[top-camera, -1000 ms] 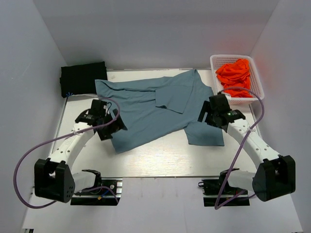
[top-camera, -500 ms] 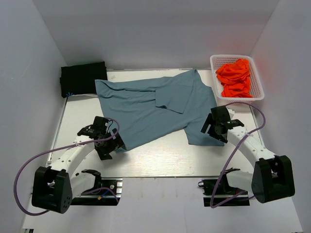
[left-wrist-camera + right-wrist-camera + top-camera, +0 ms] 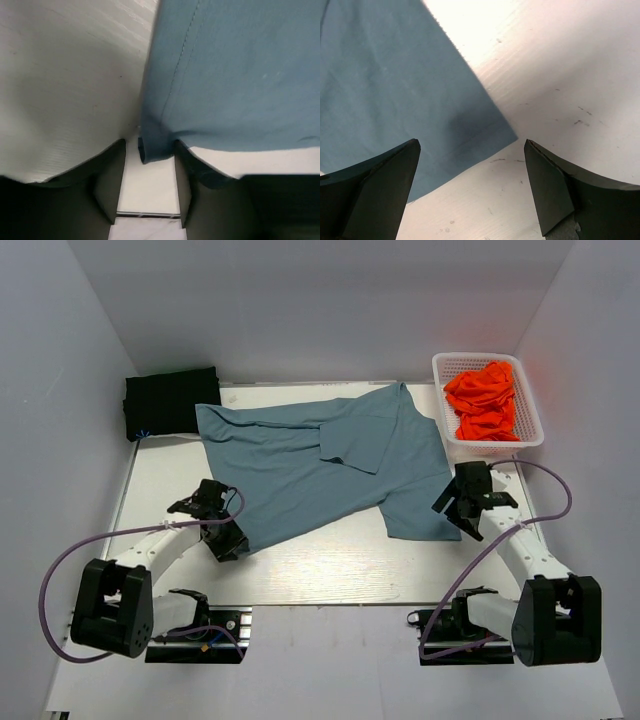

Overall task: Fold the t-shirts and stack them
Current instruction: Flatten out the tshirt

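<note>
The robot's right gripper will come down onto the slate-blue t-shirt's free near corner (image 3: 452, 532) (image 3: 499, 136) and close there, because that corner lies flat on the table below the gripper's wide-open fingers.
A slate-blue t-shirt (image 3: 320, 465) lies spread flat on the table, with one flap folded over near its middle. My left gripper (image 3: 232, 543) is at the shirt's near left corner. In the left wrist view that hem corner (image 3: 156, 147) sits between the narrowed fingers of the left gripper (image 3: 150, 150), and a thin gap shows beside the left one. My right gripper (image 3: 463, 522) hangs wide open over the shirt's near right corner (image 3: 490, 130), holding nothing. A folded black t-shirt (image 3: 172, 400) lies at the back left. Orange-red t-shirts (image 3: 485, 400) are heaped in the basket.
The white lattice basket (image 3: 534, 415) stands at the back right, close behind the right arm. White walls close in the table on three sides. Purple cables loop off both arms over the near edge of the table (image 3: 330, 575).
Both grippers drew back toward the near edge, the left to the shirt's near left corner, the right to its near right corner. The left jaws narrowed around the hem.
</note>
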You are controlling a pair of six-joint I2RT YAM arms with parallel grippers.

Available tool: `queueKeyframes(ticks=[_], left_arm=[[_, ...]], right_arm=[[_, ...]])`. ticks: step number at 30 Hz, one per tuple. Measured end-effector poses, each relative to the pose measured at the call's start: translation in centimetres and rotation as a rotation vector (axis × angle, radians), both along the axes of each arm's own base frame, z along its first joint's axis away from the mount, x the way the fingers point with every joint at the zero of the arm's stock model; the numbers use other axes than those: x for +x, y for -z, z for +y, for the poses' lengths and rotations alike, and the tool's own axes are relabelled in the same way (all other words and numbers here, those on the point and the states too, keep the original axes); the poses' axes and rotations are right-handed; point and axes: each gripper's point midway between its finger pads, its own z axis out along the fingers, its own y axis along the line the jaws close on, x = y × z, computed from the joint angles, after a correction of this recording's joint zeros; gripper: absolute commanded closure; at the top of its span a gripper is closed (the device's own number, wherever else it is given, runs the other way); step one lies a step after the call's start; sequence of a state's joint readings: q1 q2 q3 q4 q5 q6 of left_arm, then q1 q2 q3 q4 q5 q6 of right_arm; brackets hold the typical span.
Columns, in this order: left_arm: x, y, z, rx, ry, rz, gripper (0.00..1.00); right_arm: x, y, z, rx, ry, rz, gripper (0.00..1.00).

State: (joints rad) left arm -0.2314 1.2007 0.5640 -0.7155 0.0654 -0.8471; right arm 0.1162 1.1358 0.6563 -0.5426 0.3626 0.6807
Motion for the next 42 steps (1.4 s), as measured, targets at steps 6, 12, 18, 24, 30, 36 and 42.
queueKeyframes(ticks=[6, 12, 18, 24, 30, 36, 42], left_arm=[[0.4, 0.4, -0.7, -0.041, -0.008, -0.026, 1.0], [0.6, 0.3, -1.3, -0.083, 0.011, -0.077, 1.0], [0.6, 0.2, -1.1, -0.074, 0.015, -0.088, 1.0], [1.0, -0.2, -1.0, -0.067, 0.02, -0.099, 1.0], [1.0, -0.2, -1.0, -0.066, 0.023, -0.1, 1.0], [1.0, -0.4, -0.8, -0.055, 0.019, -0.102, 1.0], [1.7, -1.8, -0.7, -0.047, 0.019, -0.137, 1.0]], right_arm=[[-0.6, 0.6, -1.4, 0.001, 0.06, 0.032, 0.1], [-1.4, 1.9, -2.0, 0.022, 0.09, 0.097, 0.12], [-3.3, 4.2, -1.2, 0.103, 0.089, 0.166, 0.19], [-2.5, 4.4, -1.1, 0.108, 0.071, 0.154, 0.29], [0.1, 4.2, -1.0, 0.107, 0.03, 0.075, 0.53], [1.8, 4.4, 0.6, 0.176, -0.061, 0.001, 1.0], [1.9, 3.9, 3.0, 0.277, -0.18, -0.026, 1.0]])
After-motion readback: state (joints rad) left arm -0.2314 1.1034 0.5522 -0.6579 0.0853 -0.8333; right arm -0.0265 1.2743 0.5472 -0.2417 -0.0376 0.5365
